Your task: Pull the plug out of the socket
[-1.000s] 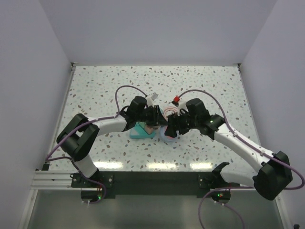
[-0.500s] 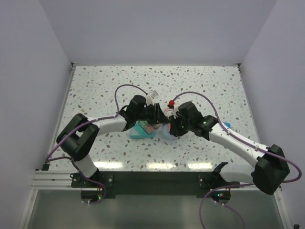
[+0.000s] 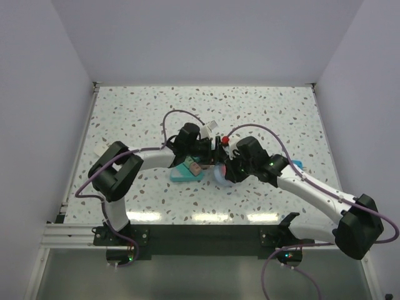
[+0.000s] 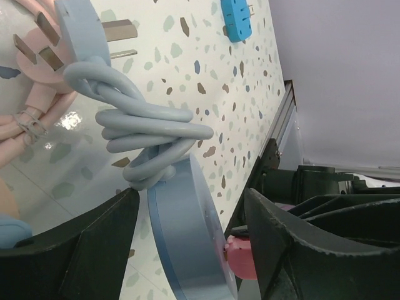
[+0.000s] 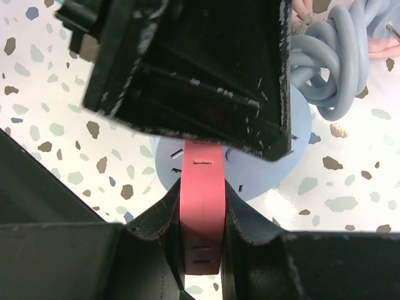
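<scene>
The robot's right gripper should next pull off the socket (image 4: 187,237) to the right in the top view and go down beside the blue adapter, where the bare tabletop leaves room for the plug.
The socket (image 4: 187,237) is a round light-blue disc with a coiled blue cord (image 4: 144,125), standing on edge near the table's middle (image 3: 219,177). A pink plug (image 5: 201,212) sits in its face, also seen in the left wrist view (image 4: 240,256). My right gripper (image 5: 201,206) is shut on the plug, one finger on each side. My left gripper (image 4: 192,206) is open and straddles the socket's rim, one finger beside the back, the other past the plug. From above the two grippers (image 3: 203,150) (image 3: 225,169) meet over the socket.
A teal block (image 3: 186,172) lies just left of the socket. A pink cord with a pronged plug (image 4: 37,56) lies beside the blue coil. A small blue adapter (image 4: 236,12) sits farther right (image 3: 297,164). Walls enclose the table on three sides.
My right gripper has moved left and closed in on the socket. My left arm has swung its elbow right, and its gripper has shifted slightly right over the socket.
</scene>
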Robot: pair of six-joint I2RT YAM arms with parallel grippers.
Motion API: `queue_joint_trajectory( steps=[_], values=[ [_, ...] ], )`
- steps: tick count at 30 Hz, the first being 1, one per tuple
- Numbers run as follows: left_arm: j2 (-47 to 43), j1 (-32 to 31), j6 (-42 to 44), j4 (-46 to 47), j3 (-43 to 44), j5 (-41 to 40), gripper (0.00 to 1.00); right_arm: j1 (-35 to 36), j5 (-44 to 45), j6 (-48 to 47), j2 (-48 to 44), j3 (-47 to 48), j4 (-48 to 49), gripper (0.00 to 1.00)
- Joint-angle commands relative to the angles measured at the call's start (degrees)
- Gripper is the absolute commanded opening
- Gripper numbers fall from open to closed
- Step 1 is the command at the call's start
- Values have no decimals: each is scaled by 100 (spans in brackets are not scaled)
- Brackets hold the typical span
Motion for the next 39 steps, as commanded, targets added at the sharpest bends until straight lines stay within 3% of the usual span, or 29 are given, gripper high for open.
queue_joint_trajectory(
  steps=[1, 7, 9, 17, 19, 22, 24, 27, 28, 33, 39],
  values=[
    [206, -130, 533, -698, 329, 505, 72, 0, 116, -181, -304, 164, 643, 0],
    [303, -235, 568, -514, 452, 1015, 8, 9, 493, -181, -260, 190, 626, 0],
    [338, -253, 604, -514, 479, 1129, 0, 0, 573, -199, -277, 208, 652, 0],
    [443, -174, 1105, -997, 532, 664, 0, -8, 731, -33, -864, 893, -375, 0],
    [452, -113, 1114, -954, 488, 629, 0, -8, 1064, 56, -1146, 911, -569, 0],
    [417, -68, 983, -726, 488, 707, 0, -52, 2266, 433, -1324, 789, -832, 0],
    [329, -60, 825, -480, 514, 769, 0, -166, 3531, 835, -800, 797, -1394, 0],
    [163, -60, 596, -190, 655, 831, 0, -780, 4263, 1529, -43, 1007, -2168, 0],
    [119, -60, 534, -102, 707, 857, 0, -1226, 4238, 1654, 325, 1051, -2213, 0],
    [-531, 89, 533, -231, 883, 665, 0, -1871, 4562, 2130, 1092, 1130, -1800, 0],
    [-1612, 1388, 1025, -1171, 630, 181, 0, -2556, 4468, 2130, 2191, 1368, -1599, 0]
  ],
)
